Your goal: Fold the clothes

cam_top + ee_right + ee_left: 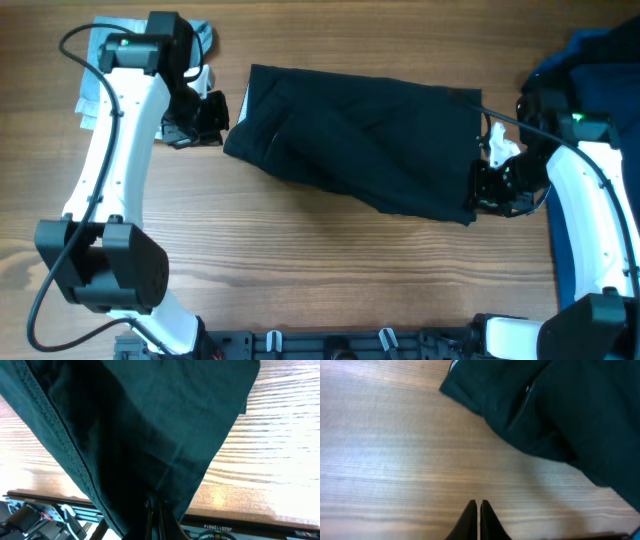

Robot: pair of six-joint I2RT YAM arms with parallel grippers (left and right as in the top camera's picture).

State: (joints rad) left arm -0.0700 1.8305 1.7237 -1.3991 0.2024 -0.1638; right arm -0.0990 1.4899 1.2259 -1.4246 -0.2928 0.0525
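Note:
My right gripper should next pull the pinched corner of the black clothes back onto the bare wood behind the gripper, toward the black bar, and let go, so the creased clothes spread out.
The black clothes lie spread across the middle of the wooden table, and in the left wrist view they fill the upper right. My left gripper sits just off the garment's left edge. Its fingertips are shut with nothing between them, over bare wood. My right gripper is at the garment's right lower corner. In the right wrist view, the gripper is shut on a pinch of the black cloth, which hangs over the fingers and hides most of them.
A pale blue garment lies at the back left under the left arm. A navy pile sits at the right edge behind the right arm. A black rail runs along the table's front edge.

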